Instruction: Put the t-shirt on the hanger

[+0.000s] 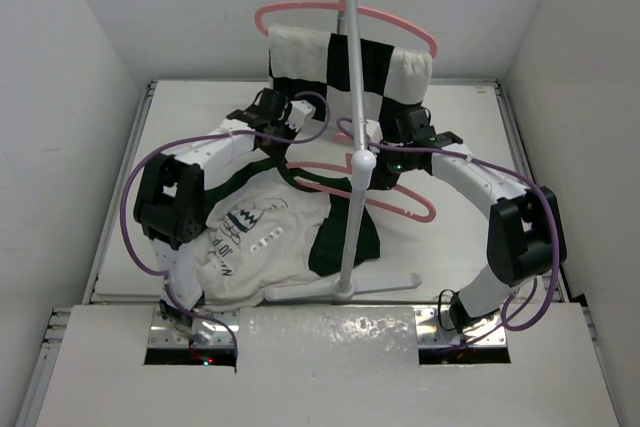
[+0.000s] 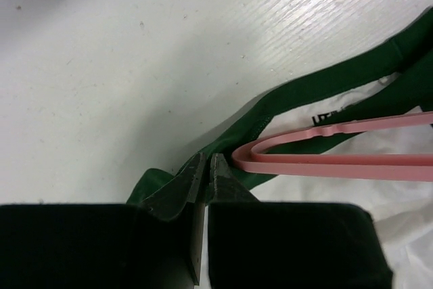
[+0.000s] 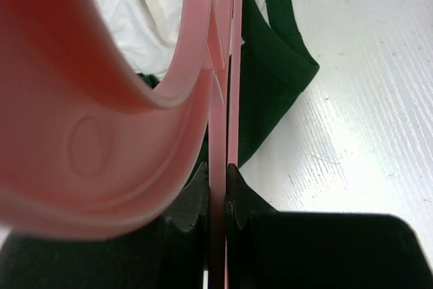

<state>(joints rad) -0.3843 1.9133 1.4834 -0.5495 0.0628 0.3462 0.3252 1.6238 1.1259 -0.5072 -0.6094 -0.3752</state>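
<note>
The hanger's rounded end is by the pinched collar, so I will move my right gripper to the left in the top view, feed that end into the t-shirt's neck opening (image 1: 297,179) and release.
The t-shirt (image 1: 260,237), cream with dark green sleeves, lies crumpled on the table left of centre. The pink hanger (image 1: 410,209) rests over its collar end. My left gripper (image 1: 288,150) is shut on the green collar; the left wrist view shows its jaws (image 2: 208,160) pinching the green fabric (image 2: 304,89), with the hanger's rounded end (image 2: 270,150) just to their right. My right gripper (image 1: 388,162) is shut on the hanger; in the right wrist view its jaws (image 3: 218,170) clamp a thin bar of the hanger (image 3: 101,133) above the shirt's green sleeve (image 3: 270,52).
A white stand with a tall pole (image 1: 352,147) and a flat base (image 1: 340,292) stands in the middle, close in front of both grippers. A second pink hanger with black-and-white checkered cloth (image 1: 350,62) hangs on its top. White walls enclose the table.
</note>
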